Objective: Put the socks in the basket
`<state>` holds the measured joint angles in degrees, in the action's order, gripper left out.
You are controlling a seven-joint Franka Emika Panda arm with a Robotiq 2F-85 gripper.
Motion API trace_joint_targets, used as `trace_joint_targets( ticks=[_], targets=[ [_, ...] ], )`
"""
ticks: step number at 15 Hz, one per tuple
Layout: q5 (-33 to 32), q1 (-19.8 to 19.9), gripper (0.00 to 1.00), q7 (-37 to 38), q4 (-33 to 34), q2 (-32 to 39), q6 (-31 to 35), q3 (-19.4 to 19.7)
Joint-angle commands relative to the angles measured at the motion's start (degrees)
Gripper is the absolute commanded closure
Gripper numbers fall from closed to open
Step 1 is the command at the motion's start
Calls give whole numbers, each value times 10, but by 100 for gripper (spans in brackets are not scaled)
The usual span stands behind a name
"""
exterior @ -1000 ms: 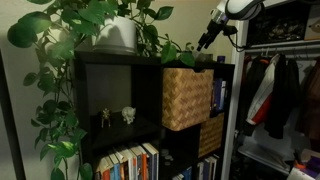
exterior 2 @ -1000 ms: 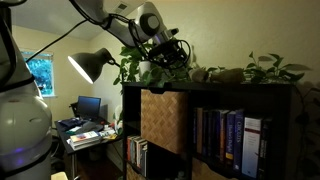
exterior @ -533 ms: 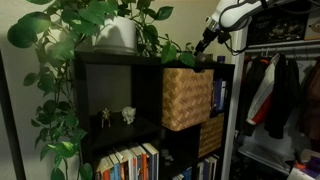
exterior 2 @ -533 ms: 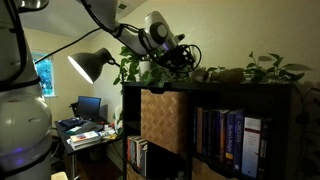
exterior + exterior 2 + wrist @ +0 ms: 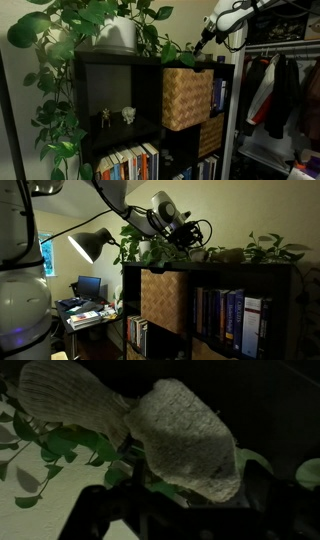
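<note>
My gripper's fingers are already open on either side of the end of the speckled grey sock (image 5: 213,482) nearest them, so I should lower them onto it and close.
Two knitted beige socks lie on the dark shelf top among green leaves: one (image 5: 185,435) in the middle of the wrist view, another (image 5: 68,395) at its upper left. My gripper (image 5: 201,44) hangs just above the shelf top, over the socks, and shows in both exterior views (image 5: 196,244). In the wrist view its dark fingers (image 5: 185,510) stand apart on either side of the nearer sock's lower end. The tan wicker basket (image 5: 187,97) sits in the upper cubby right below and also shows in an exterior view (image 5: 163,298).
Trailing pot plants (image 5: 100,25) crowd the shelf top. A darker woven basket (image 5: 211,135) sits one cubby lower. Books (image 5: 225,320) fill neighbouring cubbies. Clothes (image 5: 280,90) hang beside the shelf. A desk lamp (image 5: 88,245) stands close to the arm.
My gripper has moved down and along the shelf top, closer to the socks. The socks and basket have not moved.
</note>
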<state>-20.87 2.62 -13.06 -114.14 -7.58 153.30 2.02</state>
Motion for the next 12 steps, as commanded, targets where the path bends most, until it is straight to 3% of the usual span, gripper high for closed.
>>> trace_joint_targets(
  ticks=[1, 11, 12],
  targets=[
    [-27, 10, 0, -8, 23, 11, 13, 4],
    [-11, 3, 0, -17, 27, 47, 7, 2],
    [-10, 3, 6, -19, 26, 51, 8, 2]
  ],
)
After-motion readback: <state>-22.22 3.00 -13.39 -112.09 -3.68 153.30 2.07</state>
